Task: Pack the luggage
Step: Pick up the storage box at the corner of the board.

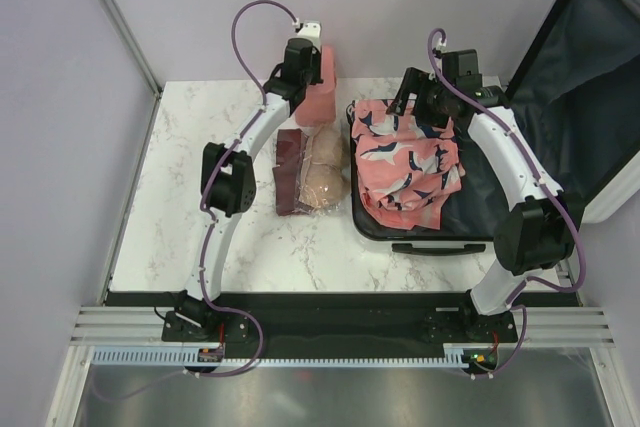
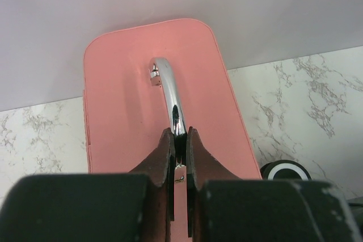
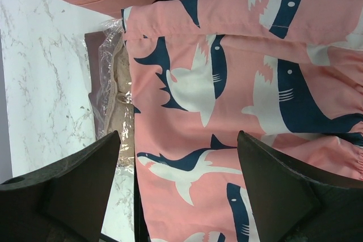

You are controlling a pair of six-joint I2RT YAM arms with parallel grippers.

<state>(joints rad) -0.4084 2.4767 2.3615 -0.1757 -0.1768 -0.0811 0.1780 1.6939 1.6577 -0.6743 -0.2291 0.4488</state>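
Note:
The left gripper will next lift the pink case, carry it down onto the shark-print garment (image 1: pixel 390 161) and let go, as that garment is to the gripper's right in the top view.
The luggage (image 1: pixel 422 239) lies open at the right of the table, its dark lined lid (image 1: pixel 580 87) propped up to the right. A pink garment with a shark print (image 1: pixel 405 162) is heaped in its lower half. My right gripper (image 3: pixel 178 134) hangs open just above that garment (image 3: pixel 238 83), holding nothing. At the back of the table stands a small pink case (image 2: pixel 125 100). My left gripper (image 2: pixel 180 131) is shut on its chrome top handle (image 2: pixel 169 89).
A clear-bagged beige bundle (image 1: pixel 324 172) and a dark maroon folded item (image 1: pixel 290 169) lie left of the luggage, in front of the pink case (image 1: pixel 318 99). One luggage wheel (image 2: pixel 285 170) shows beside the case. Walls close the back and both sides.

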